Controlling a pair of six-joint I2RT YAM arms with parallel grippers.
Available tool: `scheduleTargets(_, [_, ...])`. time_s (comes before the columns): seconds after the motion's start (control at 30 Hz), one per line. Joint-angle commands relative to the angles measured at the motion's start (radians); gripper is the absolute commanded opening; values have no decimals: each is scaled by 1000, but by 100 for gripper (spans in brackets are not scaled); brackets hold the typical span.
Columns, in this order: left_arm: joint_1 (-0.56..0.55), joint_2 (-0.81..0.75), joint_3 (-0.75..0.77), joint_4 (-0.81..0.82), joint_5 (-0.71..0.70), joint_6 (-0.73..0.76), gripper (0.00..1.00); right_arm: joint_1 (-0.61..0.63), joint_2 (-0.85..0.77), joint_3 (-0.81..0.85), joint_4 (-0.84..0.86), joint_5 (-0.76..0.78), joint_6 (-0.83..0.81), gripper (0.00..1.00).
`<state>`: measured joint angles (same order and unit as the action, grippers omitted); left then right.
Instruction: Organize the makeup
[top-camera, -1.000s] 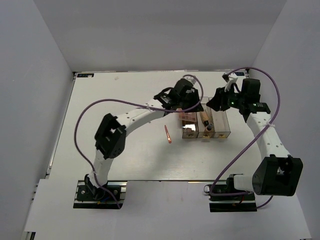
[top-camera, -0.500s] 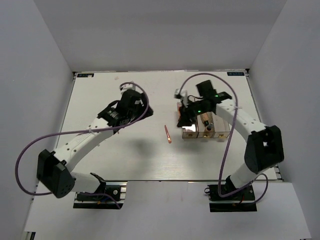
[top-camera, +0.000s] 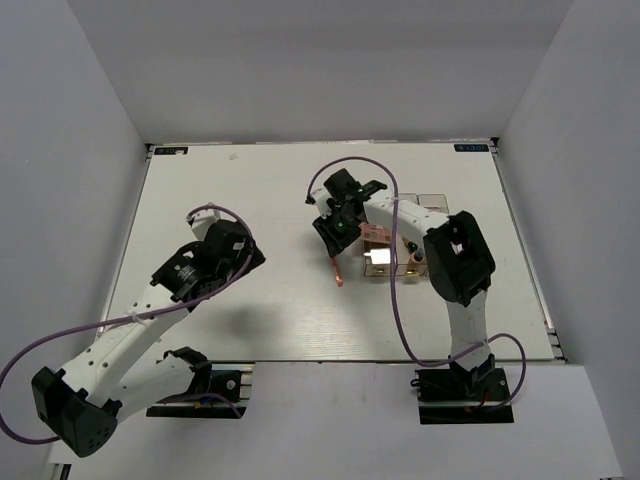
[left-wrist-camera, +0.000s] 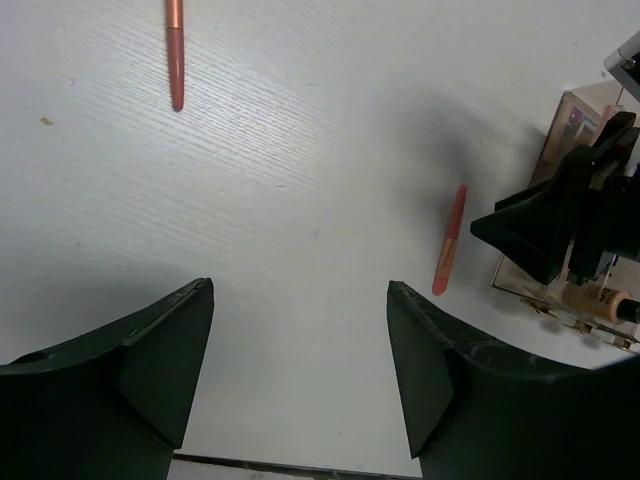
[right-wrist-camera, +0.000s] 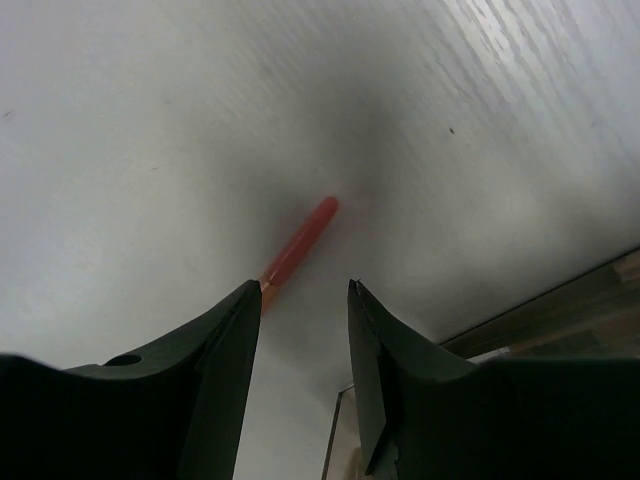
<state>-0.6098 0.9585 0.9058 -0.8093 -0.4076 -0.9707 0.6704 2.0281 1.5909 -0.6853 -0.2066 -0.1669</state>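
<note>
The pink stick lies off-center between the open fingers of the robot's right gripper, so this gripper next needs to move away from the clear box and lower around the pink stick's middle (top-camera: 335, 266).
A thin pink stick (top-camera: 337, 270) lies flat on the table just left of the clear box (top-camera: 440, 262). The box holds a pink-brown palette (top-camera: 378, 240) and a beige bottle with a black cap (top-camera: 412, 255). My right gripper (top-camera: 333, 232) hovers over the stick's far end. In the right wrist view the stick (right-wrist-camera: 300, 245) runs out ahead of the open jaws (right-wrist-camera: 305, 290), its lower end hidden behind the left finger. My left gripper (top-camera: 250, 255) is open and empty, well left of the stick (left-wrist-camera: 448, 240). A second pink stick (left-wrist-camera: 175, 55) shows in the left wrist view only.
The white table (top-camera: 250, 190) is walled by grey panels at the back and both sides. The right arm's elbow (top-camera: 458, 255) rises over the box's right compartments. The box corner (right-wrist-camera: 560, 320) sits close to my right fingers. Purple cables loop above both arms.
My left arm has drawn back from the box toward the near left and its jaws have opened. My right arm has swung left across the box to above the stick.
</note>
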Motion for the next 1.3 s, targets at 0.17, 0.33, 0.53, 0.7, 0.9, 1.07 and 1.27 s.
scheduleTargets(0.17, [5, -4, 8, -67, -51, -37, 80, 21, 57, 43, -20, 130, 185, 46])
scheduleTargets(0.33, [5, 22, 24, -68, -59, -31, 80, 34, 92, 60, -26, 107, 224, 46])
scheduleTargets(0.53, [5, 40, 31, -59, -66, -31, 81, 32, 72, 53, -25, 70, 237, 46])
scheduleTargets(0.7, [5, 46, 21, -44, -63, -33, 80, 38, 83, 32, -26, 104, 233, 46])
scheduleTargets(0.9, [5, 55, -2, -34, -79, -48, 80, 64, 116, 9, -33, 164, 224, 37])
scheduleTargets(1.07, [15, 98, -10, -21, -94, -46, 80, 80, 115, -32, -10, 173, 211, 30])
scheduleTargets(1.27, [62, 167, -8, 10, -105, -20, 81, 80, 84, -23, -2, 91, 140, 11])
